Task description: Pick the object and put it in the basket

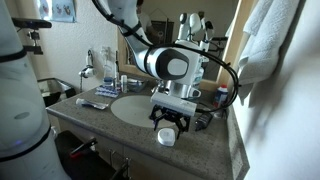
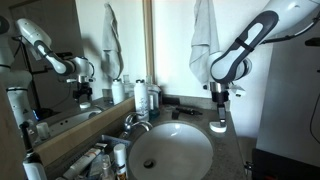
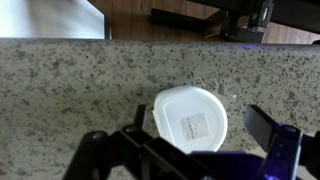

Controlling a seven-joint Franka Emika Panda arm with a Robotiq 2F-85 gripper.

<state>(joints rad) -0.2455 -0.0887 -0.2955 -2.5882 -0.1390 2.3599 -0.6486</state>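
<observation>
My gripper lowers toward the counter around the puck's round sides next and closes there, since its open fingers already line up with room either side.
The object, a small flat round white puck (image 3: 190, 118), lies on the speckled granite counter (image 3: 60, 90). It also shows in both exterior views (image 1: 167, 138) (image 2: 219, 127), to the side of the sink bowl. My gripper (image 3: 200, 128) hangs straight above it, open, with one finger on each side of the puck and a gap to each. The gripper shows in both exterior views (image 1: 168, 122) (image 2: 219, 100). No basket is clearly recognisable; a dark low thing (image 3: 240, 15) lies on the counter beyond the puck.
The round sink bowl (image 2: 170, 152) with its faucet (image 2: 135, 122) fills the counter's middle. White-and-blue bottles (image 2: 145, 97) stand by the mirror. A towel (image 2: 205, 40) hangs on the wall. The counter's edge (image 1: 200, 160) is close to the puck.
</observation>
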